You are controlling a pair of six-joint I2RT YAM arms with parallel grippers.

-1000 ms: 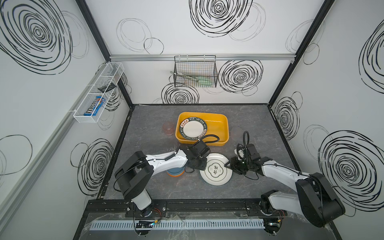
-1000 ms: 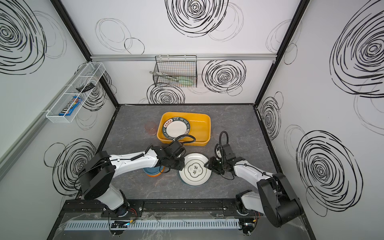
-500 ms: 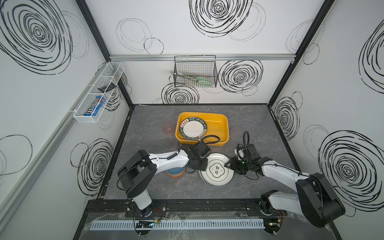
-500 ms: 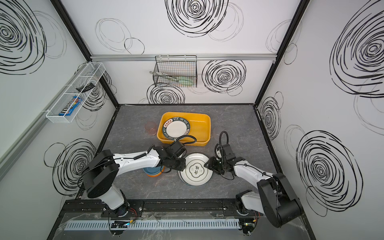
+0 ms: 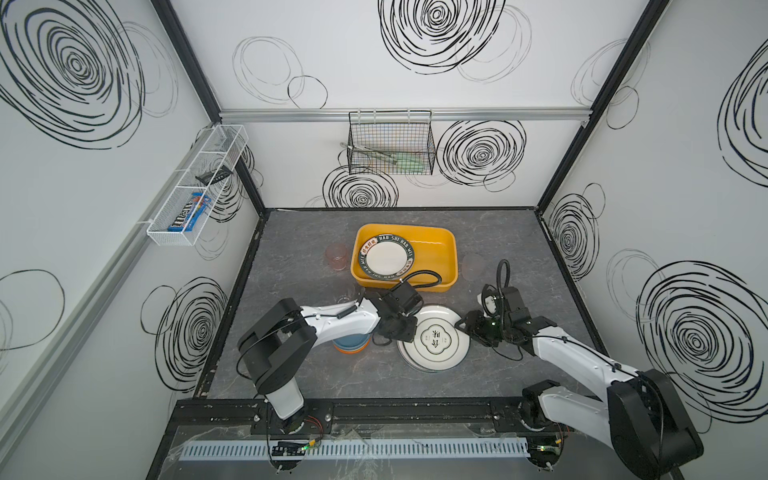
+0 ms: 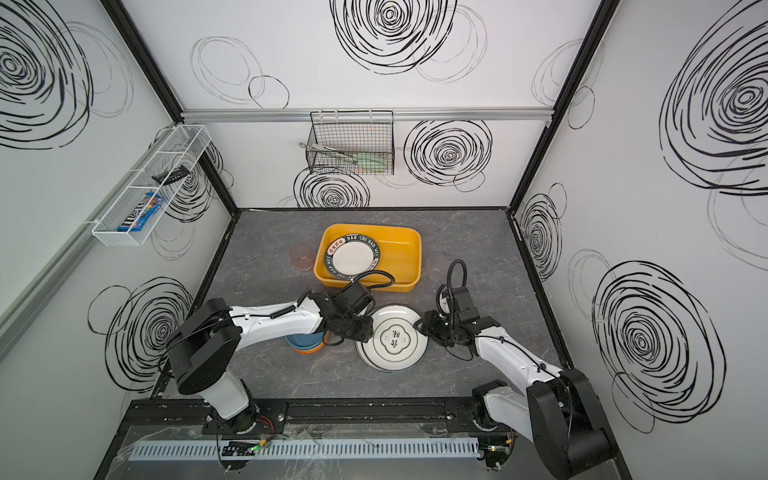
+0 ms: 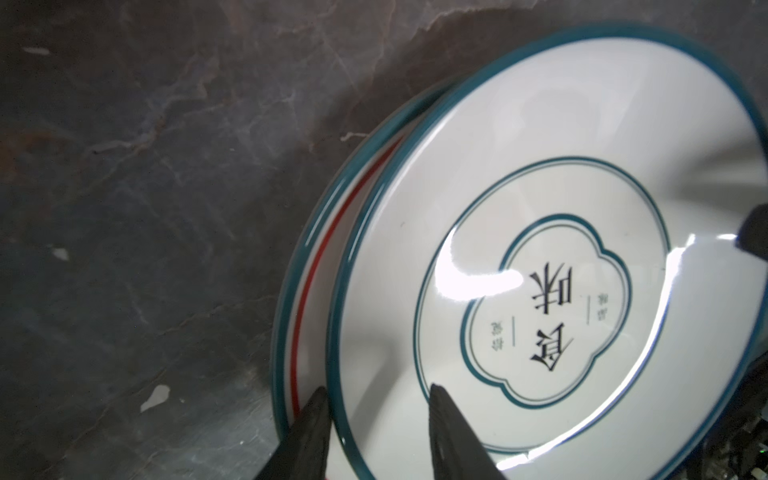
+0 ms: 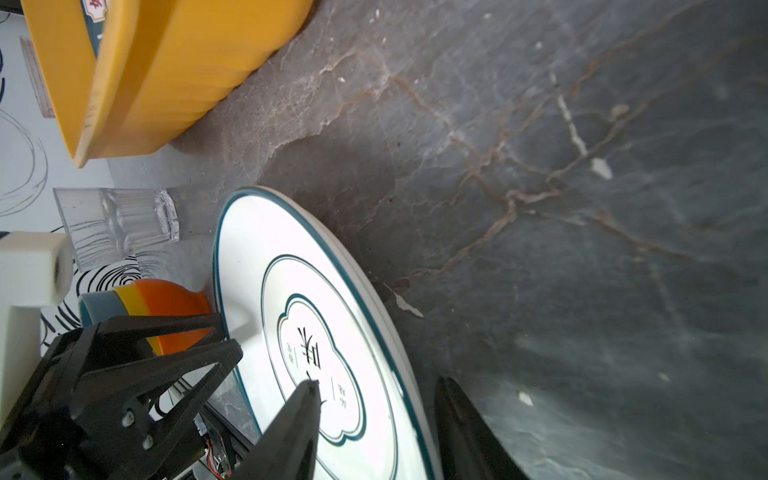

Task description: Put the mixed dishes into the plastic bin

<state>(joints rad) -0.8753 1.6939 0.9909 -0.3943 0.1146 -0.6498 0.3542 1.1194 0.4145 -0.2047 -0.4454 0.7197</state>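
Observation:
My right gripper's open fingers are already on both sides of the top plate's teal rim [image 5: 468, 337] [image 8: 427, 453]. I will next move that gripper slightly back along the rim and close it there.
Two white plates lie stacked at the front middle; the top plate [image 5: 434, 343] [image 6: 392, 343] [image 7: 540, 166] [image 8: 257, 249] has a teal rim and black characters, and the lower plate [image 7: 299, 291] has a red ring. My left gripper [image 5: 405, 332] [image 7: 376, 392] is open astride the top plate's left rim, one finger outside and one over the inside. My right gripper [image 5: 465, 328] [image 8: 378, 384] is open astride its right rim. The plastic bin [image 5: 432, 257] [image 8: 187, 62] behind holds one plate [image 5: 386, 259]. Stacked blue and orange bowls [image 5: 351, 345] [image 8: 166, 299] sit under my left arm.
A pink cup [image 5: 336, 257] stands left of the bin and a clear cup [image 5: 473, 266] right of it. Another clear cup [image 8: 116, 224] stands near the bowls. A black wire basket [image 5: 390, 145] hangs on the back wall, a white mesh shelf [image 5: 195, 187] on the left wall.
My left arm has eased slightly rightward toward the plate. The top plate and my right arm have also moved slightly rightward.

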